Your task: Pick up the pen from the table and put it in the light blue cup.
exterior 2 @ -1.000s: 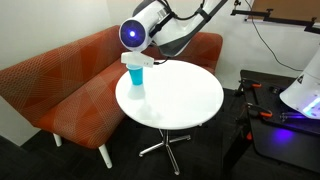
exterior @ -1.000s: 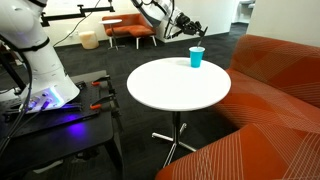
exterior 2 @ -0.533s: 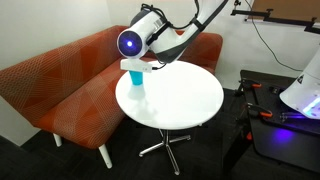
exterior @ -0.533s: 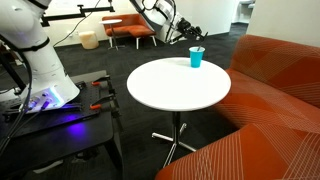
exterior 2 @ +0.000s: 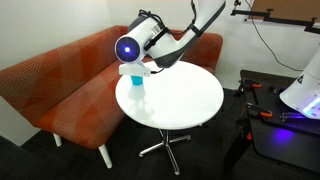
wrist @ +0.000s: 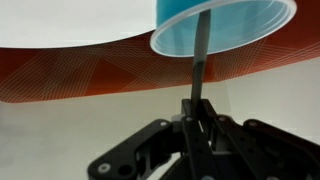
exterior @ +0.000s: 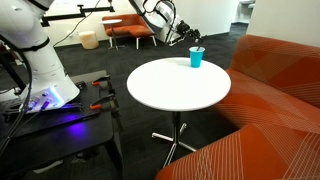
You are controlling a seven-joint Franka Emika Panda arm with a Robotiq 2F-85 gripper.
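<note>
To get the thin dark pen into the light blue cup's opening [exterior: 197, 49] [wrist: 224, 25], my gripper will lower a little toward the cup's rim first, then open.
The light blue cup [exterior: 197, 58] stands near the far edge of the round white table [exterior: 170, 92]; it also shows in an exterior view [exterior 2: 136, 78]. My gripper [exterior: 192, 38] hovers just above the cup. In an exterior view the wrist [exterior 2: 130, 48] hides the fingers. The wrist view is upside down. There my gripper [wrist: 198, 115] is shut on the thin dark pen [wrist: 201, 55], which points into the open mouth of the cup [wrist: 235, 25]. The pen's tip lies inside the cup.
An orange sofa [exterior: 270, 110] curves round the table and also shows in an exterior view [exterior 2: 60, 80]. A black workbench with tools [exterior: 50, 125] and the white robot base [exterior: 40, 60] stand beside the table. The workbench also shows in an exterior view [exterior 2: 285, 125].
The gripper with the pen has shifted a little lower and closer over the cup. The cup has not moved.
</note>
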